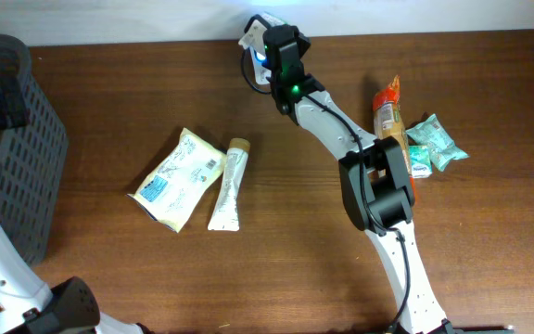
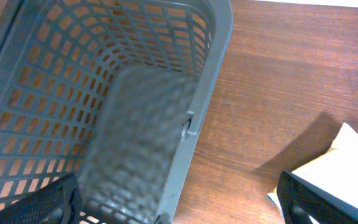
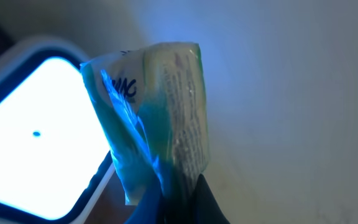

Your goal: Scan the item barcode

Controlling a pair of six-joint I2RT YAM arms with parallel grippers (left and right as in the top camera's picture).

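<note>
My right gripper swings back and rightward in the overhead view to open tabletop beside the orange packet next, then lowers the item and releases it.
My right gripper (image 3: 179, 186) is shut on the item (image 3: 166, 106), a small crinkled packet with printed text, lit blue. The packet is held upright just beside the glowing white scanner window (image 3: 36, 137). From overhead, the right gripper (image 1: 265, 46) is at the table's far edge, with a white corner of the item (image 1: 250, 35) showing past it and blue light under it. The barcode itself cannot be made out. My left gripper (image 2: 179, 205) is wide open with nothing between its fingers, hanging over the rim of the grey basket (image 2: 216, 37).
The grey mesh basket (image 1: 26, 167) stands at the left edge. A cream pouch (image 1: 179, 176) and a white tube (image 1: 230, 184) lie mid-table. An orange packet (image 1: 389, 107) and green packets (image 1: 438, 141) lie at the right, beside the right arm.
</note>
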